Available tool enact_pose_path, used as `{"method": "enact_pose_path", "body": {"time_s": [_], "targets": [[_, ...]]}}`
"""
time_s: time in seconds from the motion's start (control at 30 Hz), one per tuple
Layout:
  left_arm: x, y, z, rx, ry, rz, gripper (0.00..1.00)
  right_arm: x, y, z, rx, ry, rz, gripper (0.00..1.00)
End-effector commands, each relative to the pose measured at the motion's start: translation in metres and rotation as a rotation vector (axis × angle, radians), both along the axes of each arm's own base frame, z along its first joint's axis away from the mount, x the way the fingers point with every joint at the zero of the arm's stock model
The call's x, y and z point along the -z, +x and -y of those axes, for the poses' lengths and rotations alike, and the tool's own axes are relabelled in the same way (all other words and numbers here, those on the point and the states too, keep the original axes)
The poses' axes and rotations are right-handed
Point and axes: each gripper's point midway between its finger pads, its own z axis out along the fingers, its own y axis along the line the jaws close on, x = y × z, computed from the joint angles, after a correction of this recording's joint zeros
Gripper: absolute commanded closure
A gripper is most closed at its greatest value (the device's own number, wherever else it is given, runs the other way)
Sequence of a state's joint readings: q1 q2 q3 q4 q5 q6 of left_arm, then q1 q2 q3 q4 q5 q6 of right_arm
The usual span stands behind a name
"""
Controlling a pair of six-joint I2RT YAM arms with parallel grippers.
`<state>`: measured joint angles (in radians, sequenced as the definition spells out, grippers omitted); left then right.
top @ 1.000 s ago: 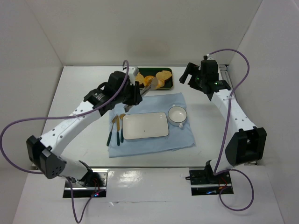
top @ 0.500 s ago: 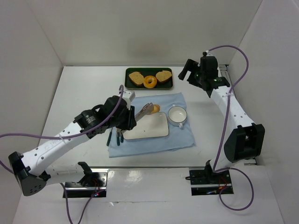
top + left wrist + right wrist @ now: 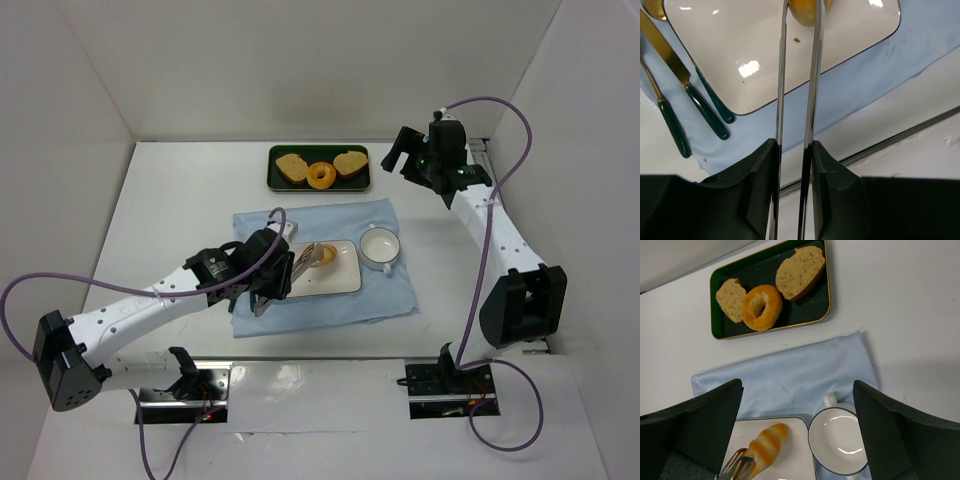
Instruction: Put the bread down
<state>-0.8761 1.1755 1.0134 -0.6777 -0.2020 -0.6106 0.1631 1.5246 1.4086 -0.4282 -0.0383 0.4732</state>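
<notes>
The bread is still held in the metal tongs over the plate, so my left gripper will next move back toward the near edge of the white plate and open the tongs to let go of the bread.
The bread, a small golden ridged roll, lies on the right part of the white rectangular plate. It also shows in the right wrist view and at the top edge of the left wrist view. My left gripper is shut on metal tongs, and the tong tips are closed around one end of the bread. My right gripper is open and empty, held high at the back right, far from the plate.
A white cup stands right of the plate on the blue cloth. Gold cutlery with green handles lies left of the plate. A dark green tray at the back holds two toast slices and an orange doughnut.
My left arm pulled back from the tray with the bread in the tongs and lowered it onto the plate. The right arm barely moved.
</notes>
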Motion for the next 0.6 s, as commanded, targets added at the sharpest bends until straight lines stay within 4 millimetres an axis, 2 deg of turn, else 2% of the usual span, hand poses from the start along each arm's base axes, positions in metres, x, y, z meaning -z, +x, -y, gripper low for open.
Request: {"method": "enact_pose_path", "body": {"time_s": [0.0,0.23,0.33,0.5,0.57], "targets": [[0.006,0.007,0.004,-0.027,0.0,0.017,0.64,-0.039,0.003,0.003,-0.002,0.001,0.106,0.02],[0.011,-0.002,0.007,0.037,0.012,-0.016,0.6,-0.041,0.002,0.005,0.006,-0.003,0.106,0.02],[0.002,-0.008,0.01,0.08,-0.008,-0.026,0.58,-0.034,0.006,0.004,0.011,0.002,0.087,0.02],[-0.002,-0.023,0.003,0.124,0.003,-0.066,0.58,-0.04,0.01,0.001,0.012,0.026,0.1,0.02],[0.002,-0.031,-0.001,0.135,0.021,-0.104,0.58,-0.038,0.013,0.001,0.012,0.026,0.101,0.02]]}}
